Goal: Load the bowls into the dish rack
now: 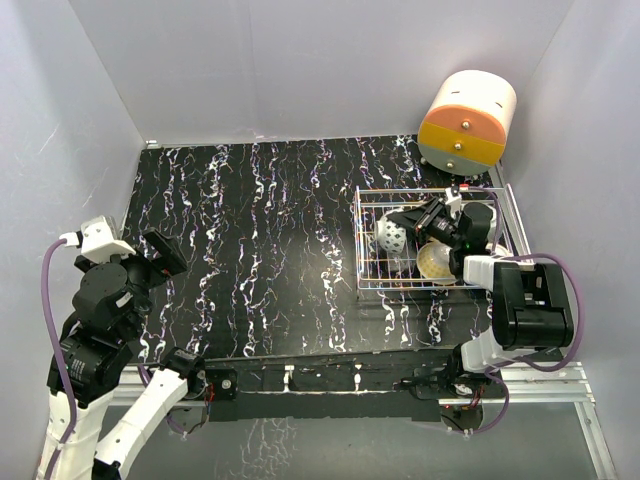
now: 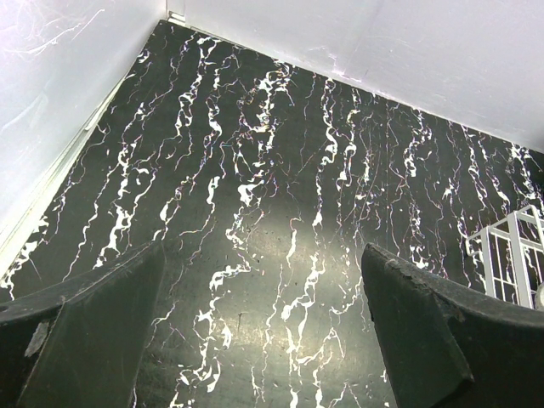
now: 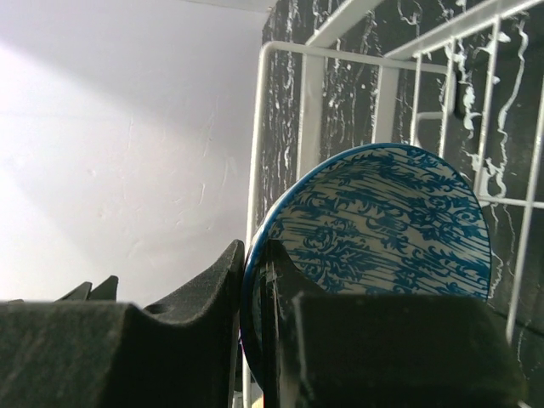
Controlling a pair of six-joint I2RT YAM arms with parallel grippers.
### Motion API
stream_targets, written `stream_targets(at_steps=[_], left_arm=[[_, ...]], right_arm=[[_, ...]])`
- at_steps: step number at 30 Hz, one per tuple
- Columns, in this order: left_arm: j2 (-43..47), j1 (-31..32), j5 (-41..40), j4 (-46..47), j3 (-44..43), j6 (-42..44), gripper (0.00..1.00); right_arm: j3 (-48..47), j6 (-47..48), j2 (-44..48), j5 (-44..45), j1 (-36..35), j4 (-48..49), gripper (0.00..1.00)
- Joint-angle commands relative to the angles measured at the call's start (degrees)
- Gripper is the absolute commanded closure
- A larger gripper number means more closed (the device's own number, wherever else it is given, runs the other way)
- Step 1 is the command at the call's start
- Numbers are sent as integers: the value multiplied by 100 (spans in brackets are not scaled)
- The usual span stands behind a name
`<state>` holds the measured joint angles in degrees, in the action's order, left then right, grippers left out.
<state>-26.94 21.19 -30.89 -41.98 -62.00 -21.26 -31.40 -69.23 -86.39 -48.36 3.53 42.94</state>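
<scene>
My right gripper shifts to its left in the top view next, toward the rack's end bars, and releases the rim of the bowl, as a gap shows there.
My right gripper [image 1: 418, 222] is over the silver wire dish rack [image 1: 366, 268] at the right of the table. In the right wrist view the gripper [image 3: 252, 252] is shut on the rim of a bowl with a blue-patterned inside [image 3: 382, 221], held on edge inside the rack's white bars [image 3: 259, 127]. In the top view a pale bowl [image 1: 392, 236] stands on edge in the rack and a bowl with a yellow inside [image 1: 437, 262] sits near its front. My left gripper [image 1: 165, 255] is open and empty at the far left, above the bare black table [image 2: 263, 255].
A round cream, orange and yellow drawer unit [image 1: 466, 120] stands at the back right corner, behind the rack. Grey walls enclose the black marbled table [image 1: 260, 220] on three sides. A corner of the rack shows in the left wrist view [image 2: 514, 255].
</scene>
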Motion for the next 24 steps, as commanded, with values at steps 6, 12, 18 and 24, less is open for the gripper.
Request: stream_targets(at_steps=[6, 12, 18, 24], left_arm=[[-50, 24, -71, 128, 19, -1, 3], [5, 25, -158, 20, -38, 12, 3], [23, 25, -169, -34, -58, 8, 3], [24, 26, -171, -32, -49, 8, 3]], right_arm=[[-621, 147, -147, -26, -380, -69, 87], [-458, -409, -334, 44, -578, 557, 87], [-257, -517, -626, 100, -607, 713, 88], [-173, -193, -452, 327, -584, 128, 82]])
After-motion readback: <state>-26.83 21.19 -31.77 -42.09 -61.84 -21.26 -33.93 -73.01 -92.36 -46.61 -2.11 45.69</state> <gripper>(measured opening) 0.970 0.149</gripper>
